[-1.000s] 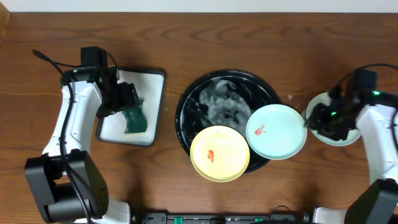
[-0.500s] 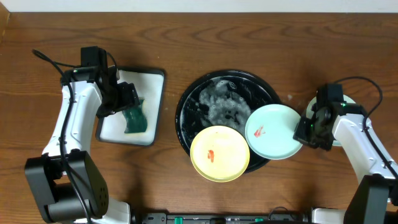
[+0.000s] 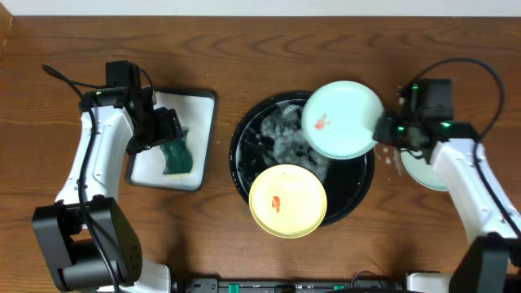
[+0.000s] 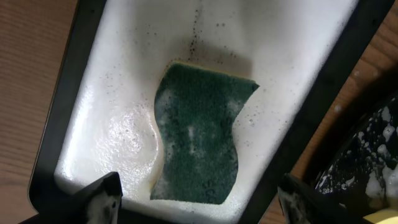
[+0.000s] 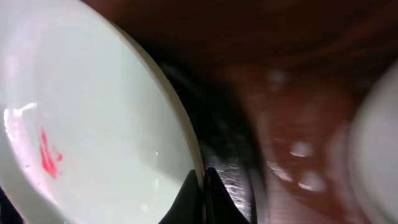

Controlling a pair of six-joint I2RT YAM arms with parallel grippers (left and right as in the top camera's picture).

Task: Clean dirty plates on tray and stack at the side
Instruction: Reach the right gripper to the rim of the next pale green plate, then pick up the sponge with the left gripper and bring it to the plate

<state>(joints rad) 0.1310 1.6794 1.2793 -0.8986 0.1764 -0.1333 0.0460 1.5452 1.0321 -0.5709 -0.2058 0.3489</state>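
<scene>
I need to lower my open left gripper almost straight down onto the sponge [image 4: 194, 180], because the green sponge [image 4: 199, 127] lies uncovered in the white dish below.
My right gripper [image 3: 383, 128] is shut on the rim of a mint-green plate [image 3: 342, 120] with a red smear and holds it lifted over the far right of the black tray [image 3: 244, 159]. The right wrist view shows the jaws [image 5: 202, 177] pinching that plate's edge [image 5: 93, 124]. A yellow plate [image 3: 287, 201] with a red mark lies on the tray's near side. Another mint-green plate [image 3: 425, 171] lies on the wood at the right, partly under my right arm. My left gripper [image 3: 167, 130] is open above a green sponge [image 4: 199, 127] in the white dish [image 4: 124, 74].
Soapy foam [image 3: 289, 138] covers the tray's far half. The white black-edged dish [image 3: 195, 110] stands left of the tray. Bare wood tabletop [image 3: 407, 244] lies at the near right, and water drops show on the wood [image 5: 298, 149] beside the tray.
My right gripper moved from the plate on the wood to the mint-green plate on the tray, closed on its rim and lifted it up and toward the far side. The left arm has not moved.
</scene>
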